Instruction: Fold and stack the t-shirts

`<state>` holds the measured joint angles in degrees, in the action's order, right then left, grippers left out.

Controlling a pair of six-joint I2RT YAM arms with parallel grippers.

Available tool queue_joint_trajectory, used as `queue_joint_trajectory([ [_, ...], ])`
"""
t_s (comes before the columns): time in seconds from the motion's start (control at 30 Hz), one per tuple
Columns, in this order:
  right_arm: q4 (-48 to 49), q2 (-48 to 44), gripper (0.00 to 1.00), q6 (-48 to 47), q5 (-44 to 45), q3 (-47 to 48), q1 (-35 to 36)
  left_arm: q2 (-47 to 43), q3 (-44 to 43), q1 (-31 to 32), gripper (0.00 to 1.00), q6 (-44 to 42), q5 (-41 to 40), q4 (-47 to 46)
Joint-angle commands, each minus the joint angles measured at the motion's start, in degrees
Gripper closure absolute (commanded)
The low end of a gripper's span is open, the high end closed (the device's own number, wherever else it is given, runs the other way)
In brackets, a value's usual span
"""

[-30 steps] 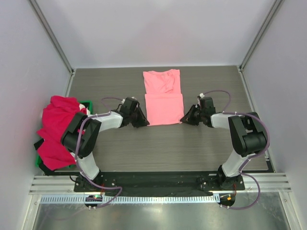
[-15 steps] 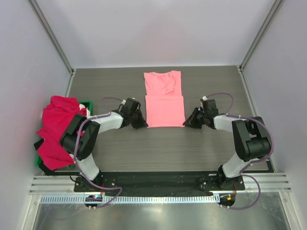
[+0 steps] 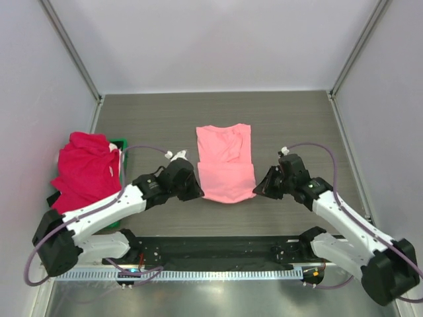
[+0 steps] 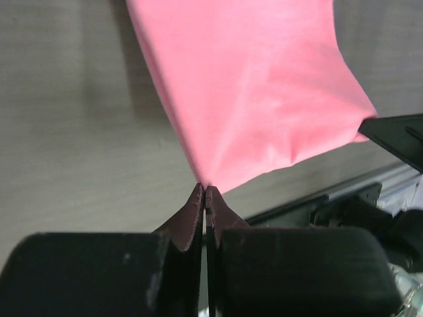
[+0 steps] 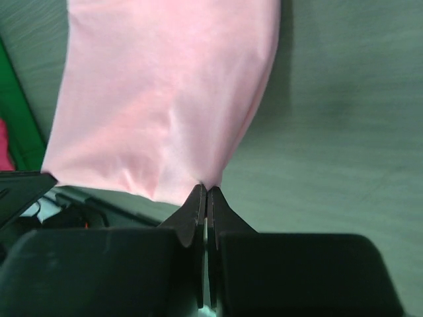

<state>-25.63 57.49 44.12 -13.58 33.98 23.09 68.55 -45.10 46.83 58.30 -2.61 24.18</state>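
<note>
My right gripper raises the pinched corner next and carries it outward onto the shirt's still uncovered far end.
A salmon-pink t-shirt (image 3: 226,165) lies folded in the middle of the table, its near edge lifted. My left gripper (image 3: 198,193) is shut on that edge's left corner; in the left wrist view the pink cloth (image 4: 258,92) runs up from the pinched fingertips (image 4: 205,191). At the right corner my right gripper (image 3: 258,187) is shut on the same shirt, the cloth (image 5: 165,92) hanging from its closed tips (image 5: 205,193). A heap of crimson t-shirts (image 3: 82,175) sits at the left edge over the green tray (image 3: 119,146).
Bits of black cloth (image 3: 54,198) poke out under the crimson heap. Grey walls and metal posts close in the table on three sides. The arms' black base rail (image 3: 218,249) runs along the near edge.
Both grippers have pulled the pink shirt's near edge toward the arm bases and lifted it. The left gripper closed on its corner. The whole shirt slid nearer.
</note>
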Motion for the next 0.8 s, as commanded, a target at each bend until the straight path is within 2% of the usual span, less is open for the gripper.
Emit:
queue_joint_trajectory([
  [0.0,-10.7,-8.3,0.99,8.8,5.0,-0.3,5.4,-7.5,-1.3,6.8,1.0,5.9,-8.4,12.8],
  [0.1,-14.5,-16.2,0.99,12.8,6.2,1.1,7.9,-12.2,-2.7,9.9,1.0,8.1,-10.6,19.7],
  [0.23,-19.6,-17.4,0.99,11.5,9.1,6.4,8.0,-16.0,-3.8,10.5,1.0,7.4,-14.0,23.4],
  [0.43,-21.1,-7.6,0.99,5.5,15.9,16.9,7.9,-13.5,-11.3,10.1,1.0,2.8,-22.5,28.6],
  [0.5,-21.1,-3.7,0.99,4.1,16.8,20.2,7.9,-12.0,-13.1,8.7,1.0,1.0,-23.1,28.9],
  [0.63,-21.2,3.0,0.99,0.7,19.4,26.0,7.7,-8.6,-16.4,4.0,1.0,-3.5,-21.4,27.2],
  [0.77,-21.1,9.5,0.99,-2.0,20.0,31.8,6.4,-4.4,-19.1,-3.1,1.0,-8.0,-15.4,24.5],
])
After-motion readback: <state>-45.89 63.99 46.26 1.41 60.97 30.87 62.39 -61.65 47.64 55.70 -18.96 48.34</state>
